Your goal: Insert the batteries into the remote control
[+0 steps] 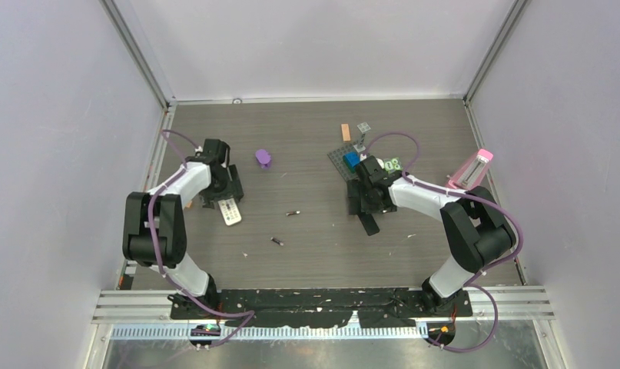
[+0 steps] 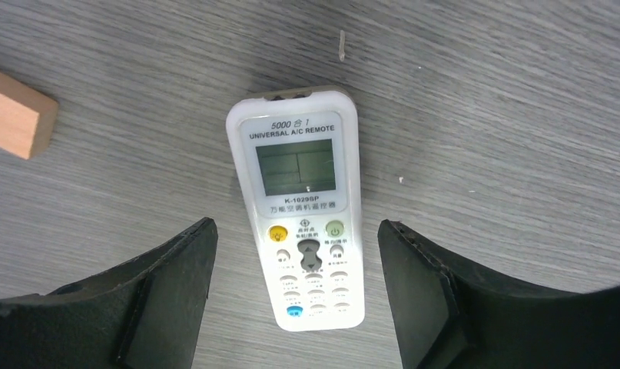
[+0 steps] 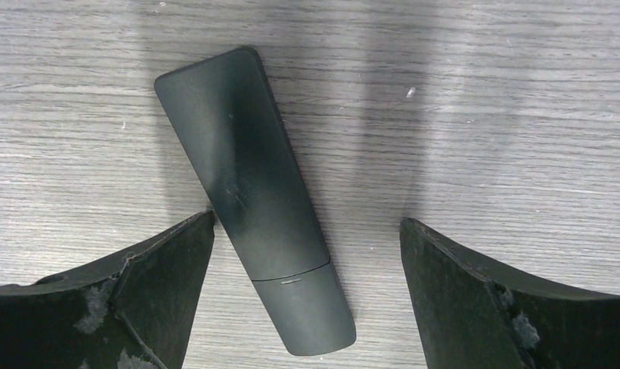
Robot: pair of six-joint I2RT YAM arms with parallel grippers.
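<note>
My right gripper has its fingers on either side of the black remote's middle (image 3: 282, 254) already, so next it should stay where it is and close them across that part.
A white A/C remote (image 2: 303, 207) lies face up on the table, also in the top view (image 1: 230, 212). My left gripper (image 2: 297, 296) is open, its fingers either side of the remote's button end, not touching it. A black remote (image 3: 253, 192) lies back side up, also in the top view (image 1: 368, 223). My right gripper (image 3: 306, 296) is open astride its middle, and its left finger (image 3: 168, 284) is close to or touching the remote's edge. Two small dark batteries (image 1: 293, 213) (image 1: 276, 241) lie on the table between the arms. No orange-red battery shows.
A wooden block (image 2: 14, 119) lies left of the white remote. A purple object (image 1: 263, 158) sits at the back middle. A grey brick plate with blue and green pieces (image 1: 351, 160) and an orange strip (image 1: 345, 132) lie behind the right gripper. A pink-topped container (image 1: 472, 169) stands at the right edge.
</note>
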